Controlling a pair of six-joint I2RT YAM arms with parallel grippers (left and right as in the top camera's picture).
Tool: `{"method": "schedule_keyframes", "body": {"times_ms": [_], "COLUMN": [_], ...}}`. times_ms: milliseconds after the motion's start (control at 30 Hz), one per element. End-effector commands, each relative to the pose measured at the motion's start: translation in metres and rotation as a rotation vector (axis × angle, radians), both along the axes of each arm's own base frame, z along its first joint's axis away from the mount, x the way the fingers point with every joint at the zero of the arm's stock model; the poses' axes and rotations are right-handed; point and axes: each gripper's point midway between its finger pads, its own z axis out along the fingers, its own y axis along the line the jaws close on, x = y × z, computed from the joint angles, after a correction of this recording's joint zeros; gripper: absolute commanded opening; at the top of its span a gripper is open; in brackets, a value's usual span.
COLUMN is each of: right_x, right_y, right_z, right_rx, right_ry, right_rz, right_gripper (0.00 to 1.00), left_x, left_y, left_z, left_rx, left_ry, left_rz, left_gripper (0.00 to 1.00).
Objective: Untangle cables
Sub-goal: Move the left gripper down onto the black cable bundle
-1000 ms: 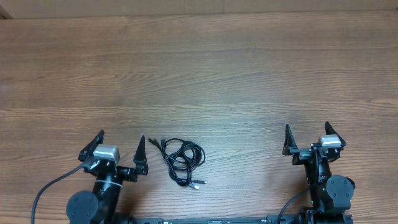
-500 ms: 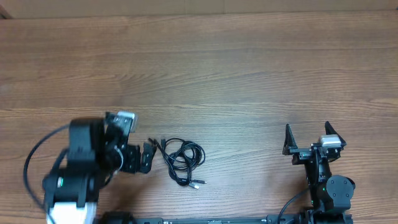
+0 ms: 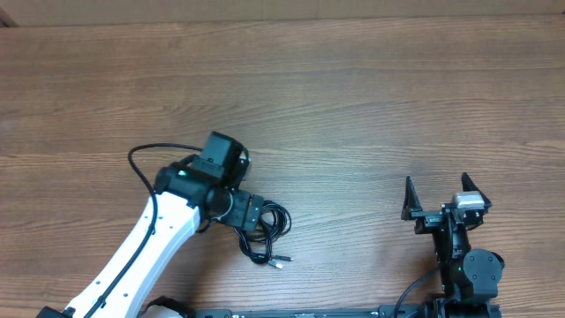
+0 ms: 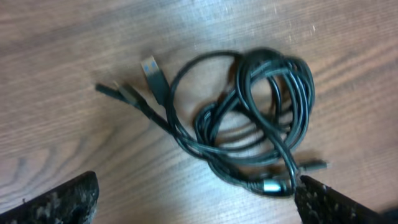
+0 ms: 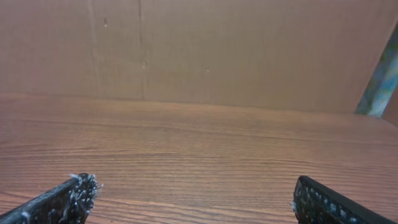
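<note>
Next I need to move my left gripper down and to the right in the overhead view, onto the bundle's coiled loops, as they lie below it and to that side.
The cables (image 3: 275,224) are thin black cords looped in a small tangled bundle on the wooden table (image 3: 353,106) near its front edge. In the left wrist view the bundle (image 4: 261,118) fills the middle, with a flat USB plug (image 4: 153,73) and thin plug ends to the left and a silvery plug (image 4: 272,185) low on the right. My left gripper (image 3: 250,215) hovers right over the bundle, open (image 4: 199,202), with one finger on each side and nothing held. My right gripper (image 3: 438,198) is open and empty at the front right (image 5: 196,199), far from the cables.
The left arm's white link (image 3: 150,243) and its thicker black wire (image 3: 141,159) reach in from the front left. A brown cardboard wall (image 5: 199,50) stands behind the table's far edge. Bare wood lies all round the bundle.
My left arm has swung up from its rest pose and moved right, bringing its open gripper over the cables. The cables and the right arm have not moved.
</note>
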Motion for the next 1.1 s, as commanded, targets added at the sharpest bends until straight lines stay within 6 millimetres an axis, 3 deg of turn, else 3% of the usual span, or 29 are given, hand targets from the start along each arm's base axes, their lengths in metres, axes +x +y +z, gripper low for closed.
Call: {"method": "schedule_keyframes", "body": {"times_ms": [0,133,433,600,733,833,967,1067], "right_x": [0.0,0.0,0.0,0.0,0.0,0.0,0.0,0.0], "right_y": [-0.002,-0.002,-0.002,-0.002,-0.002,-0.002,-0.002,-0.002], "right_z": [-0.002,-0.002,-0.002,-0.002,-0.002,-0.002,-0.002,-0.002], "right_rx": [-0.005,-0.005,-0.005,-0.005,-0.005,-0.005,-0.005,-0.005], "right_ry": [-0.004,-0.004,-0.004,-0.004,-0.004,-0.004,-0.004,-0.004], "right_rz": [-0.012,-0.012,-0.012,-0.012,-0.012,-0.012,-0.012,-0.012], "right_gripper": [1.0,1.0,1.0,1.0,1.0,1.0,1.0,1.0], "left_x": [0.004,-0.005,-0.017,-0.018,-0.008,-0.007,0.01,0.028], "left_y": [-0.005,-0.019,0.003,0.005,-0.002,-0.016,-0.061,-0.058], "left_z": [-0.003,-0.019,-0.04,-0.055,-0.059,-0.058,-0.046,-0.04], "left_rx": [0.074,0.054,0.121,0.11,0.085,0.058,-0.099,-0.053], "left_ry": [-0.06,-0.065,-0.057,-0.07,-0.117,-0.118,-0.218,-0.311], "left_rz": [0.062,0.105,0.393,0.407,0.325,0.102,-0.22,-0.241], "left_gripper": [1.0,1.0,1.0,1.0,1.0,1.0,1.0,1.0]}}
